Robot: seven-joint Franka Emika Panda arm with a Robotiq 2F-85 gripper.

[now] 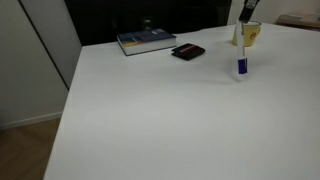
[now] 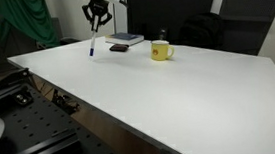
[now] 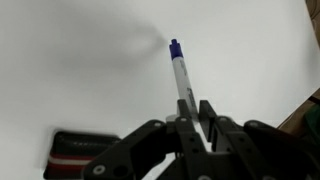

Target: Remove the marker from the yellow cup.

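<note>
My gripper should move down next toward the bare white tabletop below the marker's cap and let go of the marker there, because the marker already hangs clear of the yellow cup [image 1: 251, 34].
My gripper [image 3: 192, 108] is shut on the marker [image 3: 179, 72], a thin white stick with its dark blue cap pointing away from the wrist camera. In both exterior views the marker [image 1: 241, 62] [image 2: 93, 43] hangs from the gripper [image 1: 245, 16] [image 2: 96, 23], cap end down, just above the white table. The yellow cup [image 1: 251, 34] [image 2: 160, 52], a mustard mug with a side handle, stands apart from the marker on the table. The marker is outside the cup.
A blue book [image 1: 146, 41] [image 2: 126, 38] and a flat black wallet-like item [image 1: 188, 52] [image 2: 120, 48] [image 3: 85, 150] lie near the table's far edge. The white table [image 1: 160, 110] [image 2: 179, 93] has edges near a dark backdrop and a metal breadboard [image 2: 21, 117].
</note>
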